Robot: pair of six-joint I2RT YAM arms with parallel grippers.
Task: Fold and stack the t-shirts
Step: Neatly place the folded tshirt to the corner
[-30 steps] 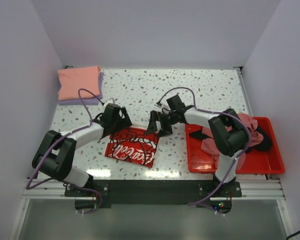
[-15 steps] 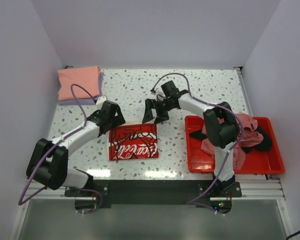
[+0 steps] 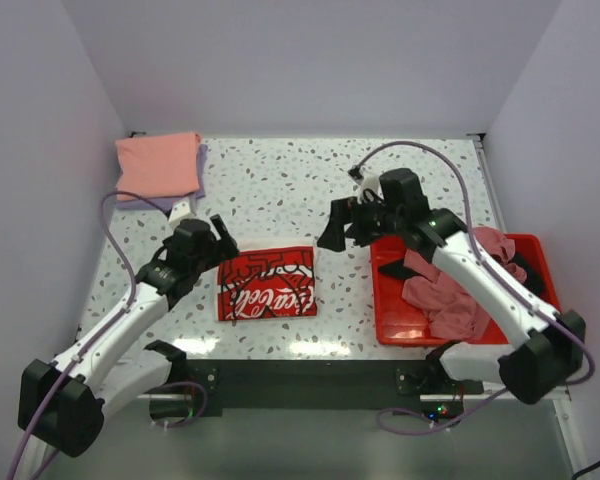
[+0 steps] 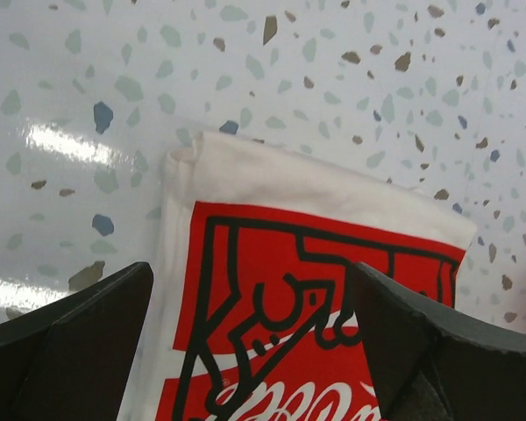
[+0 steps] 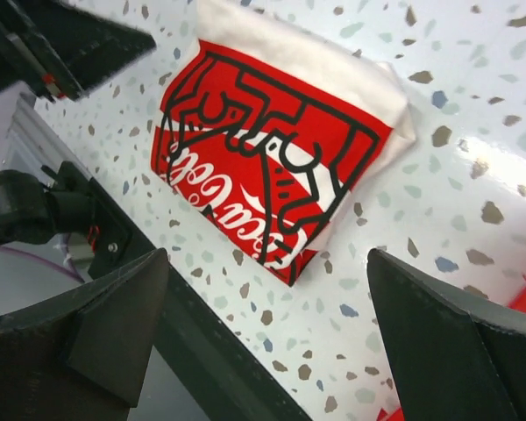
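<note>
The white side edge of the cream-white t-shirt by the print (image 3: 219, 288) (image 4: 161, 338) lies uncovered beside empty tabletop, so my open left gripper should next move down and a little back onto it.
A folded cream-white t-shirt (image 3: 267, 283) with a red Coca-Cola print lies flat near the table's front middle; it also shows in the left wrist view (image 4: 307, 298) and the right wrist view (image 5: 276, 145). A folded salmon-pink t-shirt (image 3: 158, 165) sits on a lavender one (image 3: 198, 178) at the back left. Dusty rose t-shirts (image 3: 445, 290) are heaped in the red tray (image 3: 390, 320), with a black one (image 3: 520, 272) among them. My left gripper (image 3: 212, 245) is open and empty just left of the printed shirt. My right gripper (image 3: 342, 228) is open and empty above the table, right of the shirt.
The red plastic tray stands at the front right, under my right arm. White walls close in the table on the left, back and right. The black mounting rail (image 3: 300, 375) runs along the front edge.
Both grippers have let go of the printed shirt and drawn apart. The shirt has been squared up flat. The left arm pulled back to the left, the right arm lifted toward the tray.
</note>
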